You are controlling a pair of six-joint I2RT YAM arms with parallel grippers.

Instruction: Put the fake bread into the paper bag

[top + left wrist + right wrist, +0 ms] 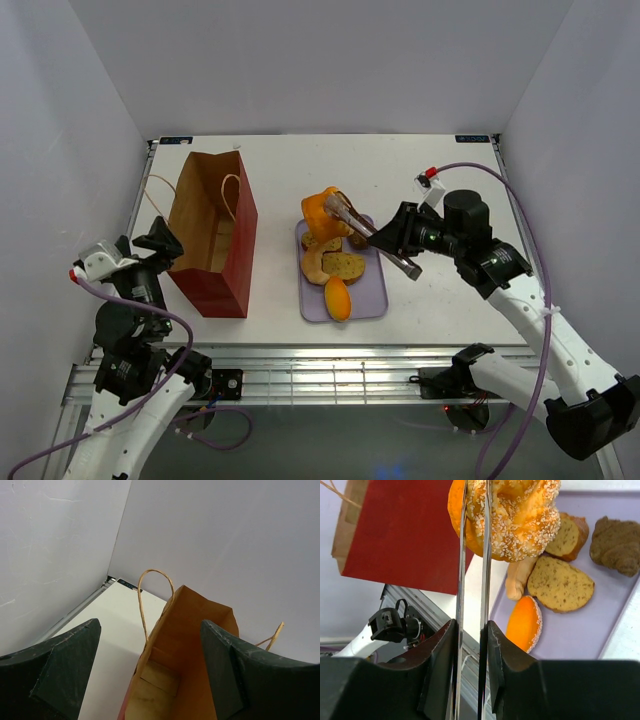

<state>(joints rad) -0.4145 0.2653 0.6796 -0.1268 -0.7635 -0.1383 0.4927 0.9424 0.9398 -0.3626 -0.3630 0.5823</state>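
I should next raise my right gripper outward and to the left in the top view to let go of the bread in the tongs over the bag's opening [206, 205], because the bag's rim stands tall.
My right gripper [402, 240] is shut on a pair of metal tongs [352, 218]. The tongs pinch a golden-orange, seed-sprinkled bread piece [320, 213] and hold it lifted over the far left corner of the lavender tray [372, 300]. In the right wrist view the tong blades [461, 570] run up from my gripper [470, 626] to this bread [520, 515]. An orange bun [522, 625], a pale roll [519, 577], brown-crusted slices [560, 583] and a dark piece [617, 545] lie on the tray. The paper bag [210, 240] stands open at the left. My left gripper [160, 240] is open and empty at its near left rim, looking into the bag [190, 645].
The white walls of the enclosure close in the table on the left, back and right. The metal rail [300, 360] runs along the near edge. The bag's cord handles [150, 580] loop up at its left and right rims.
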